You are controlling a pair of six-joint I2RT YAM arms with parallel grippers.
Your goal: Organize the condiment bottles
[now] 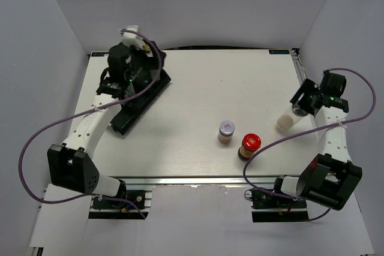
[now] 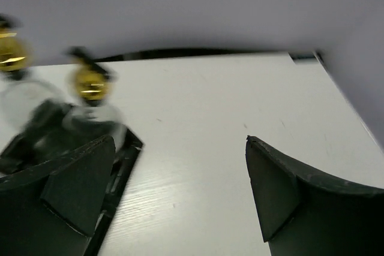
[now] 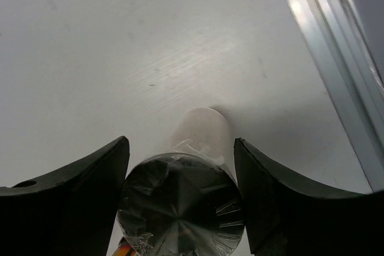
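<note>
The robot's right gripper covers the shaker's silver cap, so the left gripper will turn toward the right in the top view and move onto the shaker's white body.
My right gripper is shut on the silver cap of the white shaker, one finger on each side. In the top view the shaker slants away from the right gripper near the table's right edge. A short silver-lidded jar and a short red-lidded jar stand side by side at the front middle. Two clear cruets with gold spouts show blurred at the left of the left wrist view, standing in the black tray. My left gripper is open above bare table beside them.
The black tray lies diagonally at the back left, partly under the left arm. The table's metal rail runs close to the right of the shaker. White walls enclose the table at the back and on both sides.
</note>
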